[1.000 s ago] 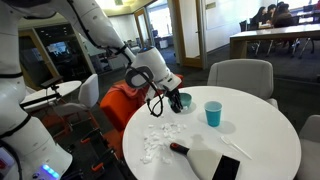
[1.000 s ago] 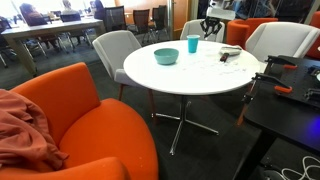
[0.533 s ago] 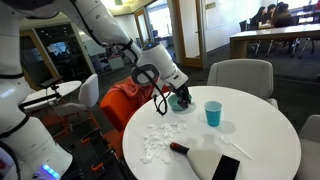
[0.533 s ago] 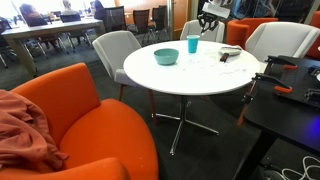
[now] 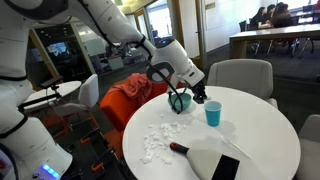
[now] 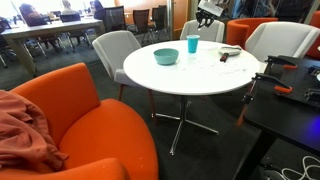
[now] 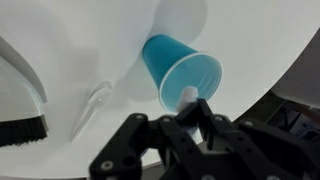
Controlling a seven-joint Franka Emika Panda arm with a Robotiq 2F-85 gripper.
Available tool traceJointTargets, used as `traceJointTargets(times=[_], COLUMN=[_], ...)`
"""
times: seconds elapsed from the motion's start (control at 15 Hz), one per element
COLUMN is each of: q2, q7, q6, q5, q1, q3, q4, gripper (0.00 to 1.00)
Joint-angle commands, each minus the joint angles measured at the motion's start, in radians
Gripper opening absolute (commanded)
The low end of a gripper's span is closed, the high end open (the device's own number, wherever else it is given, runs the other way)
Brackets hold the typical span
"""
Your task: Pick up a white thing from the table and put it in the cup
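My gripper holds the small white thing and needs to move toward the cup and slightly down, over the cup's opening, before I lower the thing in.
The light-blue cup [image 5: 213, 113] stands upright on the round white table [image 5: 255, 125]; it also shows in an exterior view [image 6: 192, 44]. In the wrist view the cup [image 7: 175, 65] lies just beyond my fingertips. My gripper [image 7: 188, 104] is shut on a small white thing [image 7: 186, 95], held above the table beside the cup's rim. In an exterior view the gripper [image 5: 199, 98] hangs just to the left of the cup, slightly above it. Several more white scraps [image 5: 157, 140] lie on the table near its edge.
A teal bowl [image 5: 178, 101] sits behind the gripper; it also shows in an exterior view [image 6: 166, 56]. A black-handled brush [image 5: 180, 148] with a whitish body and dark bristles lies at the table's front. Chairs ring the table.
The gripper has moved from beside the teal bowl to the right, up to the cup.
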Motion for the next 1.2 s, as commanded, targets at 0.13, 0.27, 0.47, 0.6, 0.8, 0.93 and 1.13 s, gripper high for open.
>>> traceJointTargets(times=[0.13, 0.27, 0.47, 0.6, 0.8, 0.93, 1.13], q2=[0.126, 0.159, 0.194, 0.209, 0.224, 0.229, 0.229], q7=[0.017, 0.024, 0.026, 0.025, 0.026, 0.026, 0.025], q6=[-0.037, -0.05, -0.08, -0.113, -0.145, -0.164, -0.18], q5=[0.053, 0.059, 0.064, 0.067, 0.069, 0.07, 0.072], q1=[0.015, 0.02, 0.022, 0.022, 0.026, 0.026, 0.025], q3=[-0.005, -0.01, -0.012, -0.012, -0.019, -0.021, -0.021], q4=[0.168, 0.206, 0.247, 0.268, 0.29, 0.3, 0.305], gripper=[0.01, 0.01, 0.01, 0.01, 0.3, 0.36, 0.6])
